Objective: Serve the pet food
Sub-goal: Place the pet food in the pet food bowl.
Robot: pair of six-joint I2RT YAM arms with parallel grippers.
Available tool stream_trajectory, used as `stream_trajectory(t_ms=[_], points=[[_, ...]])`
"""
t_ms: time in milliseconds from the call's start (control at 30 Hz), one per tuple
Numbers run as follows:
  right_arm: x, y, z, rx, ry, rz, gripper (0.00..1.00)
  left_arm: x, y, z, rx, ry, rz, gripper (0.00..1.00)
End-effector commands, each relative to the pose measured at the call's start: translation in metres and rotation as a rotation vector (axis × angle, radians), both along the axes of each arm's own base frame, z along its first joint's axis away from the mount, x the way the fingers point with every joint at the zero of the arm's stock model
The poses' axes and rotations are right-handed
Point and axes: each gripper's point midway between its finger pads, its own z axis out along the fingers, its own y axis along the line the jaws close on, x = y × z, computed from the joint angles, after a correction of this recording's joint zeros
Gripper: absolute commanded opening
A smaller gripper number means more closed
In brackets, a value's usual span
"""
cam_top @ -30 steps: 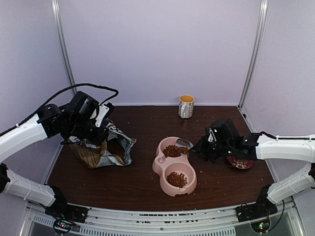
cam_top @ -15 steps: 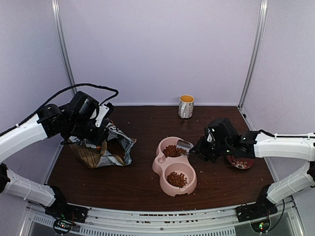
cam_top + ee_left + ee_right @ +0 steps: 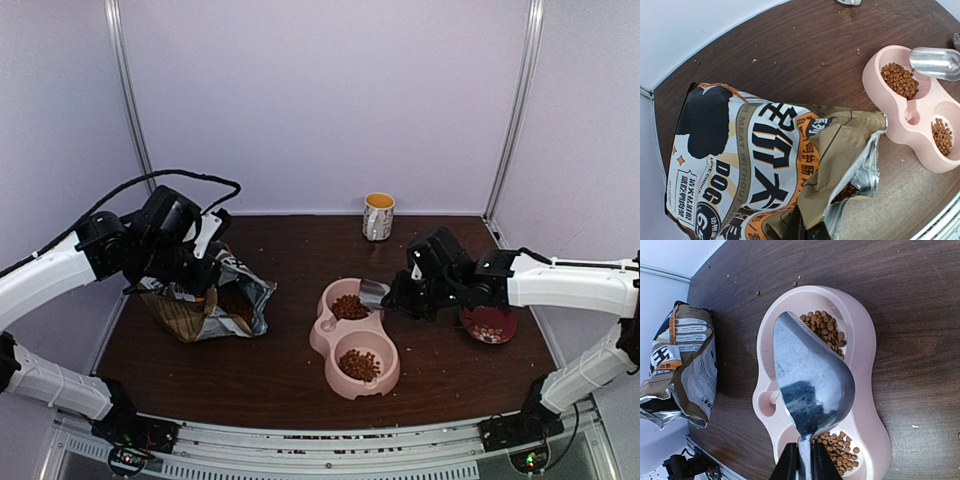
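Both wells hold kibble, so the scoop lifts from the bowl [image 3: 322, 335] next in my right gripper, shifts toward the red dish and comes down onto bare tabletop between them for release.
Reddish-brown kibble [image 3: 349, 308] lies in both wells of the pink double bowl [image 3: 322, 335] at the table's middle; the kibble [image 3: 826, 330] and the bowl [image 3: 875, 405] also show in the right wrist view. My right gripper [image 3: 801, 460] is shut on the handle of a metal scoop [image 3: 810, 377], turned over above the far well; the scoop [image 3: 373, 292] shows at the bowl's right rim. My left gripper [image 3: 810, 227] is shut on the torn top edge of the food bag [image 3: 755, 165], which holds more kibble [image 3: 846, 192].
A mug [image 3: 378, 216] stands at the back. A dark red dish [image 3: 489, 325] with some kibble sits right of the bowl. Loose pellets are scattered on the brown table [image 3: 290, 250]. The bag [image 3: 200, 300] stands at the left.
My right arm has lifted and swung a little back and left, tipping the scoop over the far well. The left arm and the bag have not moved.
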Motion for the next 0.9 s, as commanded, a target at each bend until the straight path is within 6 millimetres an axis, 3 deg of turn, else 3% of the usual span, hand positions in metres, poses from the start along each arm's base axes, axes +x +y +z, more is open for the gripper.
stream_trajectory(t_ms=[0, 567, 867], points=[[0.001, -0.002, 0.001, -0.104, -0.024, 0.016, 0.00, 0.017, -0.004, 0.040, -0.085, -0.146, 0.026, 0.00], [-0.002, 0.007, 0.006, -0.202, -0.040, 0.064, 0.00, 0.016, -0.003, 0.041, -0.086, -0.147, 0.027, 0.00], [0.003, 0.013, 0.030, -0.129, -0.084, 0.071, 0.00, 0.016, -0.004, 0.041, -0.086, -0.147, 0.027, 0.00]])
